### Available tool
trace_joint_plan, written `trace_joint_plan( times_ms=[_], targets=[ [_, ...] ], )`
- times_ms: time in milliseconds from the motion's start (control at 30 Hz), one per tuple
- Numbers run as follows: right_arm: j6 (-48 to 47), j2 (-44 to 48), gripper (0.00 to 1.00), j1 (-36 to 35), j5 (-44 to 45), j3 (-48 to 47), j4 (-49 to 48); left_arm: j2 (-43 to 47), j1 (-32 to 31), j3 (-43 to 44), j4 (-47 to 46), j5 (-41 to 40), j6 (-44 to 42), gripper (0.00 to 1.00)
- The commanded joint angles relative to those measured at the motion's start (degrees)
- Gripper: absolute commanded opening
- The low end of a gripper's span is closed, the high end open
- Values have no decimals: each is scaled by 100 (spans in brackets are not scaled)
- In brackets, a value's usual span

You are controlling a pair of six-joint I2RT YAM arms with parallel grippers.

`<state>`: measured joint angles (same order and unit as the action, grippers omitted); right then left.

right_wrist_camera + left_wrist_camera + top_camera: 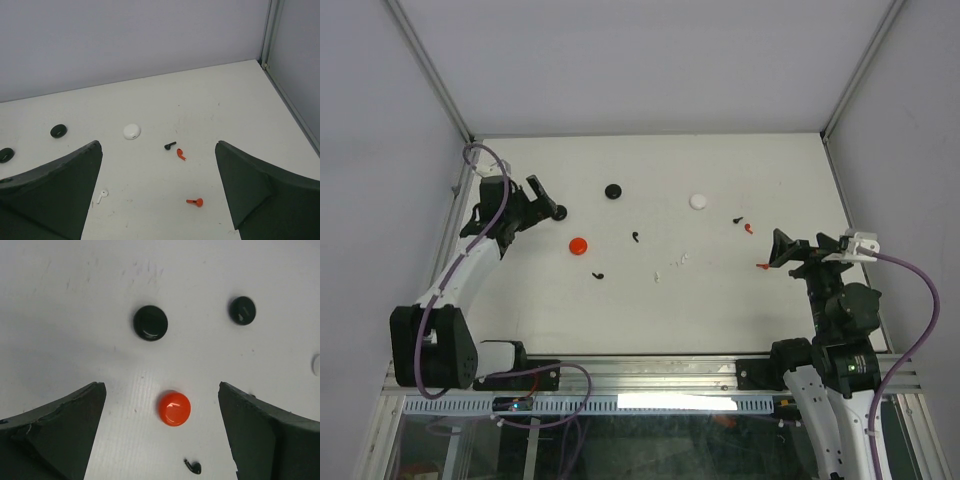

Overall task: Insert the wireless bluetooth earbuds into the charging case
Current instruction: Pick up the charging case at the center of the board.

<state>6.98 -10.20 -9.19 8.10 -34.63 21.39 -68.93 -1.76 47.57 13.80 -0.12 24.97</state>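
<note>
The open fingers of the left gripper have to go across and down next, onto the sides of the closer black disc (pixel 150 323), which is below the gripper and to its right in the top view.
Tiny stemmed earbuds lie scattered mid-table: two black (pixel 634 237) (pixel 595 275), white ones (pixel 680 258) (pixel 658 276), a black one (pixel 737 219) beside a red one (pixel 748 229), and another red one (pixel 762 266). The round closed cases are a red disc (pixel 578 245), two black discs (pixel 612 190) (pixel 560 211) and a white disc (pixel 698 201). My left gripper (pixel 545 200) is open and empty, held above the table near the left black disc. My right gripper (pixel 800 250) is open and empty, just right of the nearest red earbud (pixel 195 202).
The white table (pixel 740 310) is walled by pale panels, with metal frame posts (pixel 840 110) at the back corners. The right wrist view also shows the white disc (pixel 131 132), a black earbud (pixel 170 146), a red earbud (pixel 180 154) and a white earbud (pixel 102 195).
</note>
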Motion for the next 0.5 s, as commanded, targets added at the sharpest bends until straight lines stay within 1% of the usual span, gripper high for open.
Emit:
trace_joint_plan(
  times_ms=[0,167,233,467],
  targets=[
    [-53,87,99,-24,-45,13,-359,-788,-51,708,376,-164,192,99],
    [-48,96,100,-81,-36,33,-380,-1914,-504,1424,757,-1001,58,99],
    [-48,102,99,-98,-31,38,-381,-2307,-593,1720,853,-1236,44,99],
    [-52,105,100,-166,-19,55,-399,-3482,-752,2529,1012,-1366,110,99]
  ],
)
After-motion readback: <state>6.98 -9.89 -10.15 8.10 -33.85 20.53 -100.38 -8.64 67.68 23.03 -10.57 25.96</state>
